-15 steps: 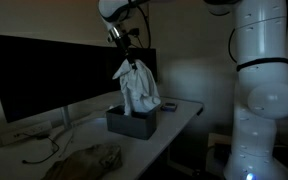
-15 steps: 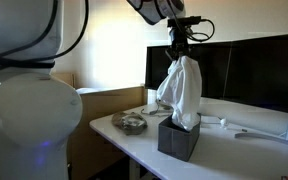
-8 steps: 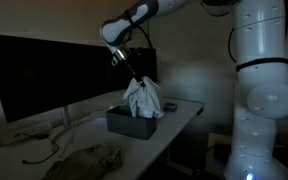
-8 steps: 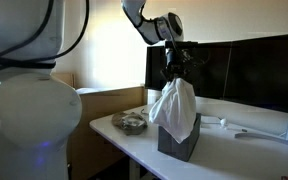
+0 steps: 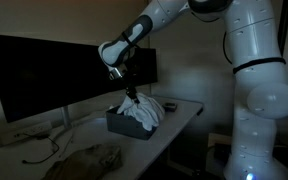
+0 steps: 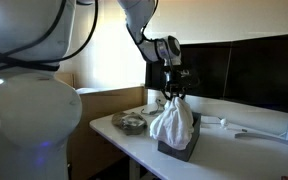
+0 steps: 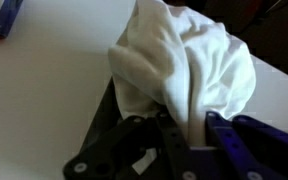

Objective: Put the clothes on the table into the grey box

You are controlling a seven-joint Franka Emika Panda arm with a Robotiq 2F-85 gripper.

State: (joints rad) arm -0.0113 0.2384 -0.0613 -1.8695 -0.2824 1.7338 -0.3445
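The white cloth (image 5: 142, 111) hangs over the grey box's near side. My gripper goes down toward the monitor side of the grey box's opening (image 5: 116, 110) next and releases the cloth there.
A white cloth (image 5: 142, 111) hangs from my gripper (image 5: 130, 95) and drapes over the side of the grey box (image 5: 130, 125) on the table. It shows in both exterior views; in an exterior view the cloth (image 6: 171, 122) hangs over the rim of the box (image 6: 178, 146) and down its outside under the gripper (image 6: 173, 93). In the wrist view the fingers (image 7: 184, 130) are shut on a fold of the white cloth (image 7: 184, 65). A second, brownish cloth (image 5: 84, 160) lies on the table near its front end, and it shows as a small heap in an exterior view (image 6: 131, 123).
A large dark monitor (image 5: 44, 70) stands behind the box with cables (image 5: 39, 140) at its foot. The table edge (image 5: 174, 135) runs close to the box. The robot's white base (image 5: 264, 164) stands beside the table. A blue and red object (image 7: 2, 18) lies at the wrist view's corner.
The gripper has come down with the white cloth. The cloth hung down into the top of the box a second ago and now drapes over its rim and side.
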